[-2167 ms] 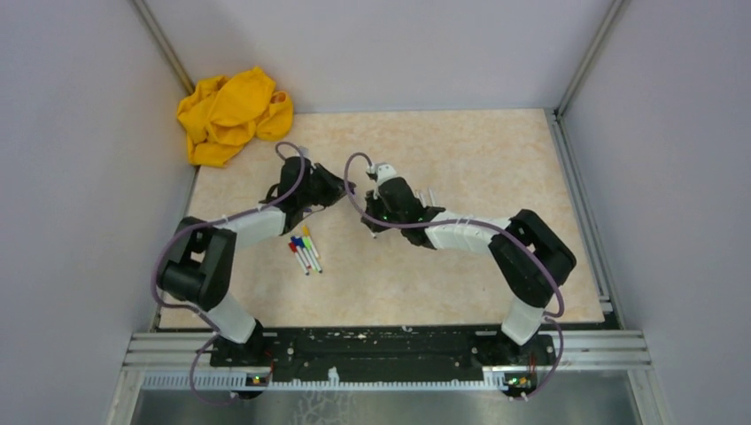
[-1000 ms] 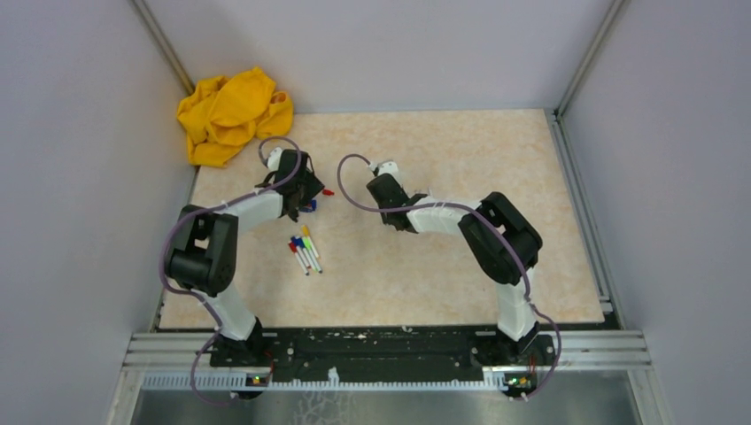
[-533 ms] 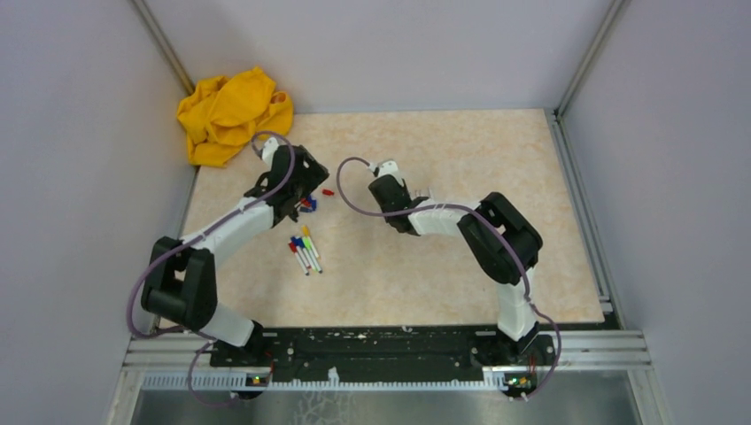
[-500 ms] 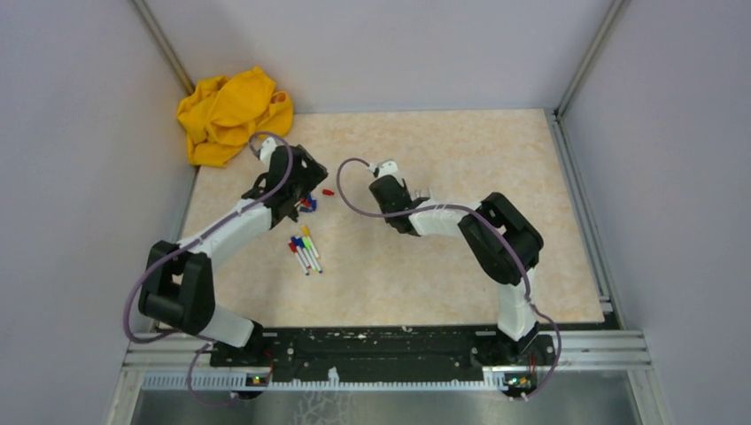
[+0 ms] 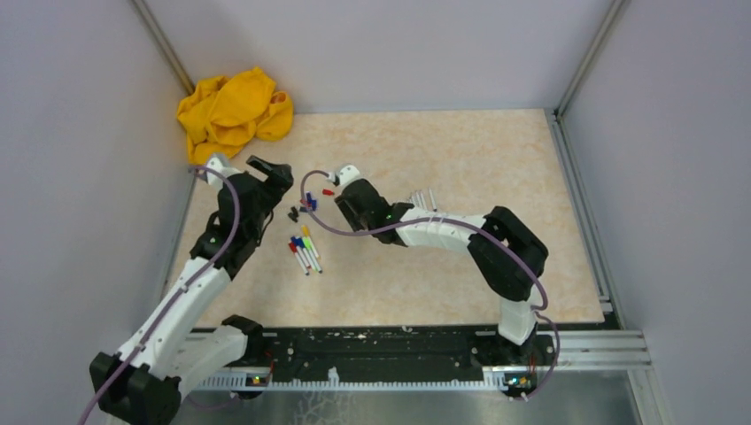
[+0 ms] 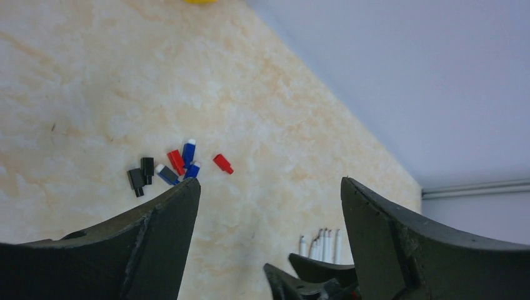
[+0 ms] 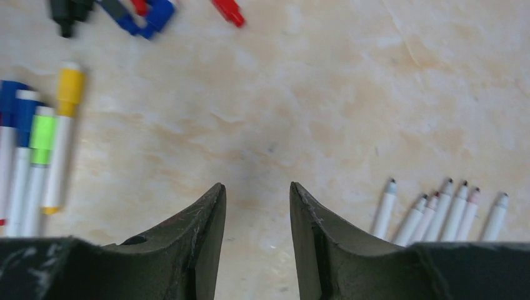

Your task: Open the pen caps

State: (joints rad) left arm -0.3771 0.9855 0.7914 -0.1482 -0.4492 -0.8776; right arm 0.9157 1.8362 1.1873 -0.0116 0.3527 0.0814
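Observation:
The still-capped yellow marker's white body [image 5: 315,249] [image 7: 57,159] lies below and to the left in the top view, so the right gripper swings over and comes down onto it next.
Several loose pen caps lie in a cluster [image 5: 305,204], black [image 6: 140,175], red [image 6: 177,161] and blue [image 6: 189,152], with one red cap [image 6: 222,164] apart to the right. Capped markers [image 5: 304,251] lie side by side, showing yellow [image 7: 70,84], green [image 7: 44,134] and blue [image 7: 22,106] caps. Uncapped white barrels [image 7: 437,212] lie in a row on the right. My left gripper [image 6: 269,184] hangs wide open and empty, left of the loose caps. My right gripper [image 7: 256,187] is open and empty above bare table between the capped markers and the barrels.
A crumpled yellow cloth [image 5: 232,113] sits in the far left corner. Grey walls enclose the beige table [image 5: 460,274] on three sides. The right arm's fingers [image 6: 312,281] show low in the left wrist view.
Both grippers have opened. The left arm has drawn back to the left, away from the loose caps, leaving a red cap on the table. The right gripper has moved left from the barrels.

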